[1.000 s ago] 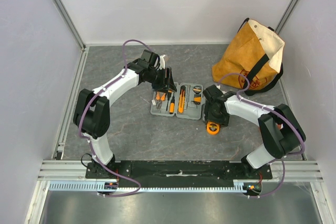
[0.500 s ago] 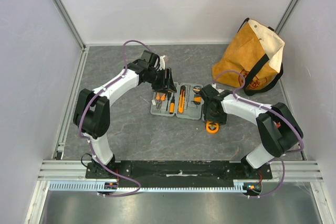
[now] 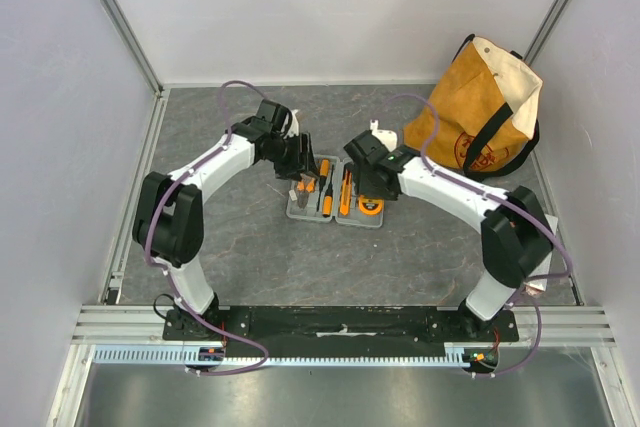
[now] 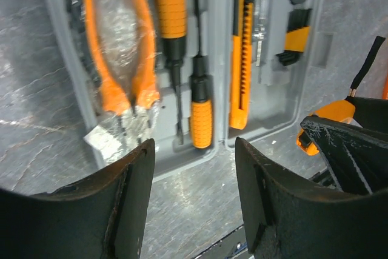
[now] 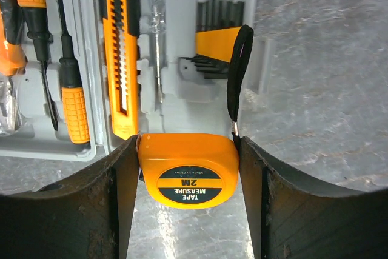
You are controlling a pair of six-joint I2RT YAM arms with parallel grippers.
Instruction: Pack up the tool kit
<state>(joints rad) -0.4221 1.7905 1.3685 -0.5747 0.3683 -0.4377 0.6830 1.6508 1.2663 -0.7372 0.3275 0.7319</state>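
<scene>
The bare pocket at the case's near end is still empty, so my right gripper lowers the orange tape measure in there next and releases it.
The tool kit lies open on the grey table, a flat grey case holding orange-and-black pliers, two screwdrivers, a knife and hex keys. My right gripper is shut on the orange tape measure at the case's near right corner, its black strap trailing over the hex keys. My left gripper is open and empty, hovering over the table at the case's left half. The tape measure also shows at the right of the left wrist view.
A tan canvas bag with black straps stands at the back right. White enclosure walls with metal rails ring the table. The knife and a screwdriver lie left of the held tape measure.
My right gripper has taken the tape measure from the table right of the case and carried it left to the case's near right corner. My left gripper has drawn back a little to the left.
</scene>
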